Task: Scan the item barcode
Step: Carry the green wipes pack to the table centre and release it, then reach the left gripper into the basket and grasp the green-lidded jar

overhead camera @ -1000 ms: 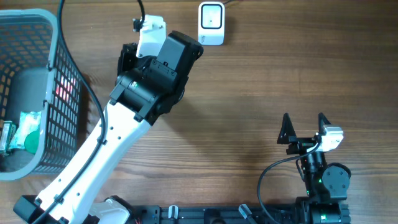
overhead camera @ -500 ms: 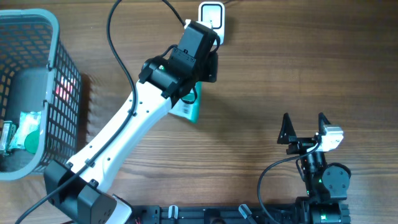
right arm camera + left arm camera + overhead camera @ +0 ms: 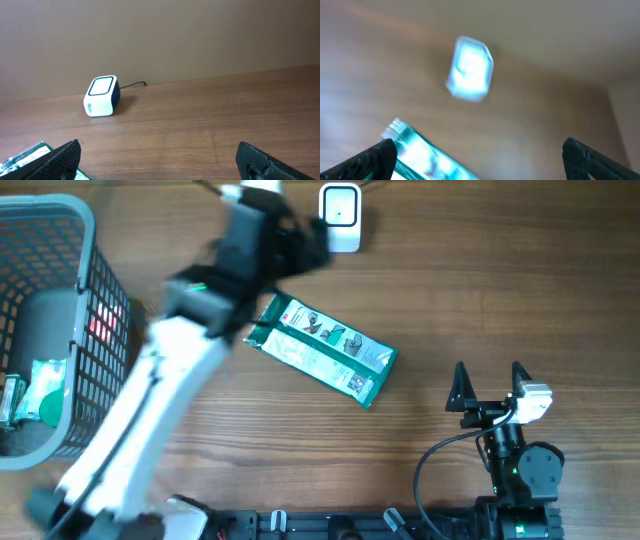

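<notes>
I will next move my left gripper back and left in the overhead view, then down onto the round green cap (image 3: 52,408), because the basket's sides are around it.
The item, a flat green and white packet (image 3: 322,351), lies slanted on the wooden table, right of my left arm and in front of the white barcode scanner (image 3: 340,217). My left gripper (image 3: 297,242), blurred with motion, hovers beside the scanner and above the packet's left end, open and empty. Its wrist view is blurred too: the scanner (image 3: 469,68) is ahead, the packet (image 3: 420,155) low on the left, my left gripper (image 3: 477,152) spread wide. My right gripper (image 3: 488,375) stands open near the front right. Between its tips (image 3: 159,150) is bare wood; the scanner (image 3: 102,96) and a packet corner (image 3: 25,156) show.
A grey mesh basket (image 3: 88,300) stands at the left edge with a green packet (image 3: 45,390) inside and a red light spot (image 3: 103,323) on its wall. The scanner's cable (image 3: 134,85) runs off at the back.
My left gripper has opened and let go of the packet, which now lies on the table. The left arm has swung back to the left, away from it. The right arm has not moved.
</notes>
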{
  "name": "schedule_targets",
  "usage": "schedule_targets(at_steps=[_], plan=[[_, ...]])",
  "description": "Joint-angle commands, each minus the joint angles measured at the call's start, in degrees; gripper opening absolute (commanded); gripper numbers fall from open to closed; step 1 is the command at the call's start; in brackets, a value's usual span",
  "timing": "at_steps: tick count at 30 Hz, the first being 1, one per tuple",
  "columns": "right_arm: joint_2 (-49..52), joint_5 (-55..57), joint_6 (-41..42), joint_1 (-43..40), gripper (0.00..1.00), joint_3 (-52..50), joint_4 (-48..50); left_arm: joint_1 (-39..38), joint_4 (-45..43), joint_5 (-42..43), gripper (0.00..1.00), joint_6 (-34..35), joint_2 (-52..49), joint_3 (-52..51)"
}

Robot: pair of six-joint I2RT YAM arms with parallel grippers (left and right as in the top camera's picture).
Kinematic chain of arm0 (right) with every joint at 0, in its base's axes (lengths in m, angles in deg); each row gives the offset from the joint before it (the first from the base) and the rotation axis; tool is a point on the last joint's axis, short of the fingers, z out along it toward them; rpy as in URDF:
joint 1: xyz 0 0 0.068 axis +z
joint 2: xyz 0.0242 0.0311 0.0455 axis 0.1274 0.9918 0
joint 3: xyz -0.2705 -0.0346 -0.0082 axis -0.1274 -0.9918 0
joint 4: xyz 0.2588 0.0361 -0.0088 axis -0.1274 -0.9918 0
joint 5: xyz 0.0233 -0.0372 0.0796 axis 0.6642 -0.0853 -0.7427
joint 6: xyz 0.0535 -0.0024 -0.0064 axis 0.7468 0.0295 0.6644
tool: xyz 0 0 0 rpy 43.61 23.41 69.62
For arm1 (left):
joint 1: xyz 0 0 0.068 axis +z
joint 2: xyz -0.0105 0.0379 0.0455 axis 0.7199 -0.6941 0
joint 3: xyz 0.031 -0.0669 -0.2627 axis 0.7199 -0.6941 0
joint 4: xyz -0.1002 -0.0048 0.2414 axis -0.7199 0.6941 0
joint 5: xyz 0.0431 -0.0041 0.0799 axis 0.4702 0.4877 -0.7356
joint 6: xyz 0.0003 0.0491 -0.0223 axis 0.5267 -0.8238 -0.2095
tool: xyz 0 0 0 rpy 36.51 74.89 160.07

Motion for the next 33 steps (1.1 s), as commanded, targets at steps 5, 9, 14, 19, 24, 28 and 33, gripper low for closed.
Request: schedule_targets(at_steps=[5, 9, 14, 19, 24, 28, 33], plan=[[-0.3, 0.7, 0.7, 0.2, 1.0, -0.1, 0.2, 38.7, 8.2, -8.1, 1.0, 7.3, 17.8, 3.0], [-0.3, 0.7, 0.7, 0.2, 1.0, -0.1, 0.2, 59.0, 18.7, -5.4, 1.0, 16.4, 15.0, 3.0], [-0.3, 0.7, 0.7, 0.2, 1.0, -0.1, 0.2, 63.9, 26.9, -5.1, 1.0, 18.0, 5.1, 2.5], [-0.3, 0.7, 0.7, 0.2, 1.0, -0.1, 0.2, 64.0, 40.0, -5.2, 1.0, 26.7, -7.3, 2.5], [-0.3, 0.7, 0.7, 0.2, 1.0, -0.1, 0.2, 64.0, 44.6, -7.1, 1.0, 27.1, -12.2, 2.4], [-0.3, 0.7, 0.7, 0.2, 1.0, -0.1, 0.2, 64.0, 44.2, -9.7, 1.0, 27.1, -12.2, -0.5], [-0.3, 0.7, 0.7, 0.2, 1.0, -0.1, 0.2, 64.0, 35.3, -12.0, 1.0, 27.1, -12.2, -8.9]])
